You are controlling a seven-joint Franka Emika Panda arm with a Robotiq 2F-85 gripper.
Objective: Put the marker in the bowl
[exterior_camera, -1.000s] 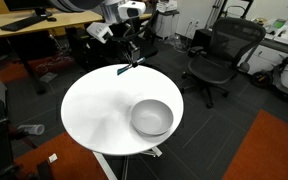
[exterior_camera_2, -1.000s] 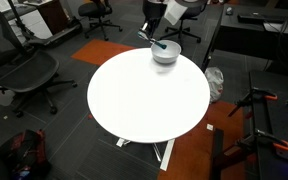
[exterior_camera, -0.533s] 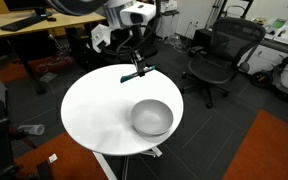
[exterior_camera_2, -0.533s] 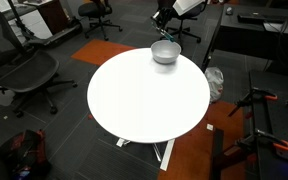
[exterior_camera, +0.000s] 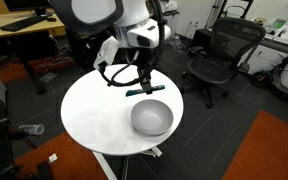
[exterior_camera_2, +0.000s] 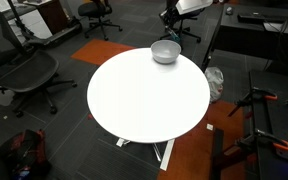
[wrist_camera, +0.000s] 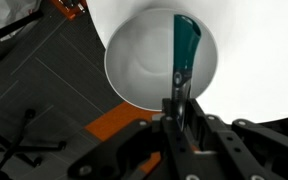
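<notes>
My gripper should lower the marker [exterior_camera: 144, 90] and shift it slightly outward over the bowl before it opens inside.
My gripper [wrist_camera: 178, 103] is shut on the marker [wrist_camera: 184, 48], a dark teal-green stick that points out from the jaws over the bowl [wrist_camera: 134, 70]. In an exterior view the marker [exterior_camera: 144, 90] hangs level under the gripper [exterior_camera: 144, 82], just above the far rim of the light grey bowl [exterior_camera: 152, 118] on the round white table [exterior_camera: 89, 115]. In an exterior view the bowl [exterior_camera_2: 165, 52] sits at the table's far edge [exterior_camera_2: 124, 110] with the arm above it; the marker can be seen there, hanging from the gripper just behind the bowl.
Black office chairs stand around the table [exterior_camera: 216, 55] [exterior_camera_2: 24, 75]. A desk with a monitor [exterior_camera: 29, 22] is behind the arm. Orange carpet patches [exterior_camera: 274, 150] lie on the dark floor.
The gripper has carried the marker from the table's far edge toward the bowl and lower, so it now hangs over the bowl's rim.
</notes>
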